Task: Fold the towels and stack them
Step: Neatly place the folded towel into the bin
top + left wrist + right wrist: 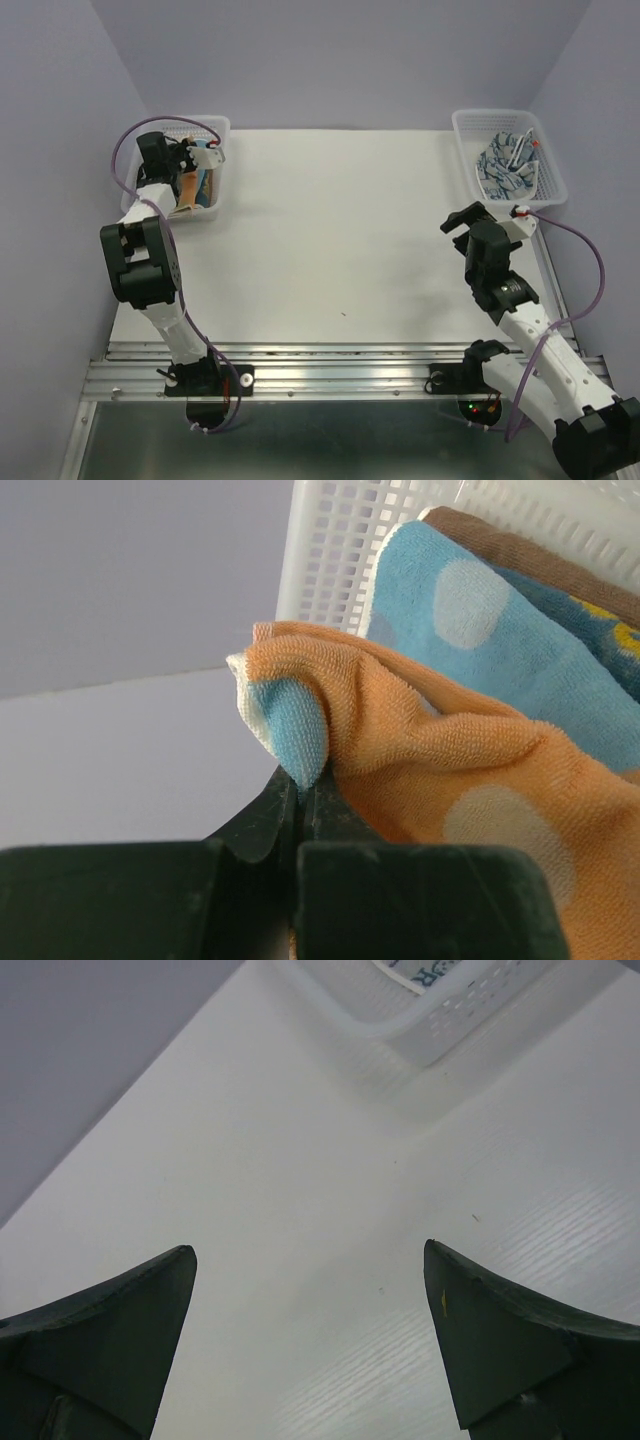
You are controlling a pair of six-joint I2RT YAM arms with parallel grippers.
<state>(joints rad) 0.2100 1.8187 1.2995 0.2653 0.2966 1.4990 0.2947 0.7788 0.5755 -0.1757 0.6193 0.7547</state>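
Observation:
I will move my left gripper down and outward in the towel-filled basket next and then open it, because a blue patch shows in the pinch with the orange towel.
Several towels fill the white basket at the back left. My left gripper reaches into it. In the left wrist view this gripper is shut on a bunched corner of the orange towel with pale dots, and a blue patch shows at the pinch. Behind it lie a blue towel with pale dots and a brown towel. A blue-white patterned towel lies in the back right basket. My right gripper hovers in front of that basket, open and holding nothing.
The left basket's mesh wall rises just behind the held towel. The white table spreads between the two baskets. A corner of the right basket shows ahead of my right fingers. Purple walls enclose the table on three sides.

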